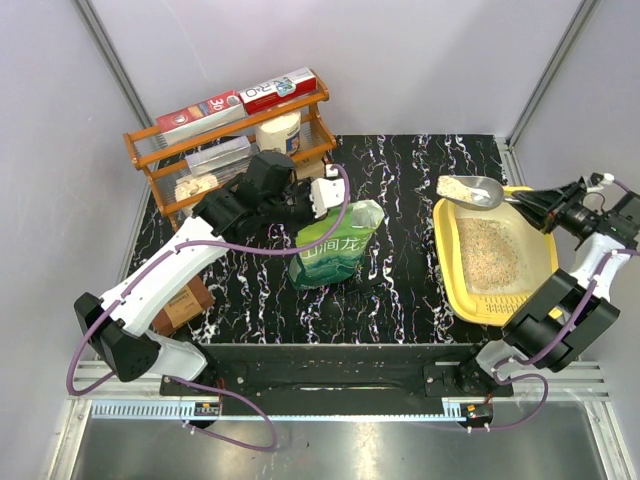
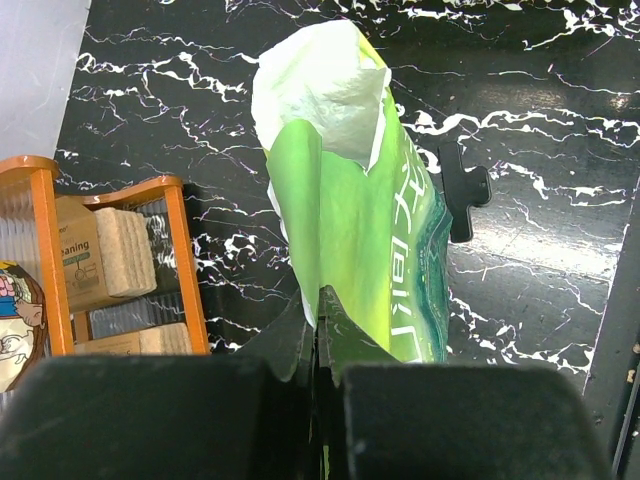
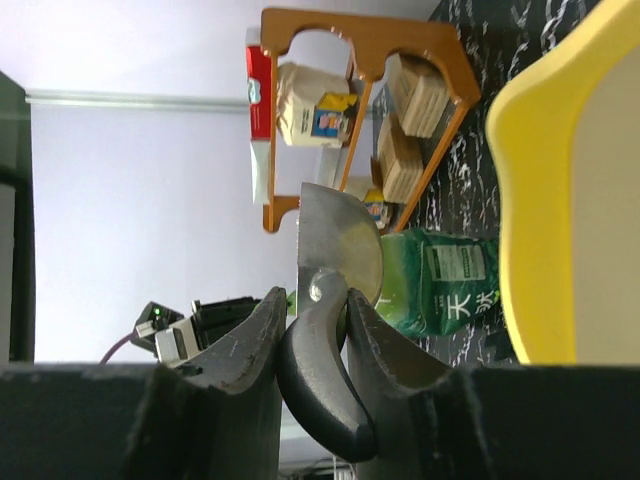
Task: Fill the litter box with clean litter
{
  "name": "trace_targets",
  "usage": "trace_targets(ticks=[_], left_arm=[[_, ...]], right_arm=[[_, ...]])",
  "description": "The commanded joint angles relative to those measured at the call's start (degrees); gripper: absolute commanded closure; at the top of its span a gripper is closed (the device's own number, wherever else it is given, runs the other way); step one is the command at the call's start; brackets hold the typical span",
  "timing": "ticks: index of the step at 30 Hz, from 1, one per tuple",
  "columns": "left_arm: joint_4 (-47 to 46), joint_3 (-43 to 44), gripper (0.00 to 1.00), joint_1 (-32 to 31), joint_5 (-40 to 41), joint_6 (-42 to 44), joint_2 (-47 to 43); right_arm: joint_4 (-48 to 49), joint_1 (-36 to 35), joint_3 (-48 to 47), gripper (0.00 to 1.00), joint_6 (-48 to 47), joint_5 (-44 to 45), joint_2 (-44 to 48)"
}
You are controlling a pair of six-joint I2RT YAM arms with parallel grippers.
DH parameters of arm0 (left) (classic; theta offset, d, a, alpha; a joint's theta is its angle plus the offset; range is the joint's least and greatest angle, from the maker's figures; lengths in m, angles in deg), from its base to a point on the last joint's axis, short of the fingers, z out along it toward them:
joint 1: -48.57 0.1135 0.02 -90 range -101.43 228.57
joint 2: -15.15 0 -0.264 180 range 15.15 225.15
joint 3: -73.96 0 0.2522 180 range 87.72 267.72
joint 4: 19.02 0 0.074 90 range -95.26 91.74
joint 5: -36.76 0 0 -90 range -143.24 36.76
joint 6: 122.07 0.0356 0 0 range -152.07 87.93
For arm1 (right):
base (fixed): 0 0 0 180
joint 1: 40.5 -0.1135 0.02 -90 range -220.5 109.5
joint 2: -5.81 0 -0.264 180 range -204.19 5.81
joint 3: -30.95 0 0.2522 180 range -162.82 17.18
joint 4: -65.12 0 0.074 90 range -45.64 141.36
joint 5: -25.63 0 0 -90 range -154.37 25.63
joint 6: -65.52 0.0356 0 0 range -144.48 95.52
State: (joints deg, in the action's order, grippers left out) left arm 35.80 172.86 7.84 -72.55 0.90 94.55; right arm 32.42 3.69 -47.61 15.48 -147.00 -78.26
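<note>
My right gripper tips the heaped litter inside next, then lowers the scoop (image 1: 472, 190) to bare marble (image 1: 409, 256) beside the box, below and leftward in the top view, and releases.
The yellow litter box (image 1: 447, 262) lies at the right of the table with a layer of pale beige litter (image 1: 488, 255) in it. Over its far left corner hangs a grey metal scoop (image 1: 472, 190) heaped with litter, its dark handle (image 3: 320, 380) clamped in my right gripper (image 1: 528, 203) (image 3: 318, 300). The green litter pouch (image 1: 335, 245) (image 2: 350, 200) stands upright mid-table, its top torn open. My left gripper (image 1: 335, 205) (image 2: 322, 305) is shut on the pouch's upper edge. The right wrist view shows the box's rim (image 3: 560, 200) at the right.
An orange wire rack (image 1: 230, 140) with boxes and sponges stands at the back left, close behind the left arm. A brown box (image 1: 185, 300) lies near the left arm's base. A small black clip (image 2: 462, 195) sits on the marble top beside the pouch.
</note>
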Motion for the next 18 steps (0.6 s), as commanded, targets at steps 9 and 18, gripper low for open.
trace_targets(ticks=[9, 18], left_arm=[[-5.46, 2.92, 1.0, -1.19, -2.93, 0.34, -1.44], [-6.69, 0.2, 1.0, -1.63, -2.75, 0.16, -3.28]], right_arm=[[0.48, 13.11, 7.04, 1.0, -6.12, -2.19, 0.49], [-0.13, 18.13, 13.19, 1.0, -10.96, 10.02, 9.18]])
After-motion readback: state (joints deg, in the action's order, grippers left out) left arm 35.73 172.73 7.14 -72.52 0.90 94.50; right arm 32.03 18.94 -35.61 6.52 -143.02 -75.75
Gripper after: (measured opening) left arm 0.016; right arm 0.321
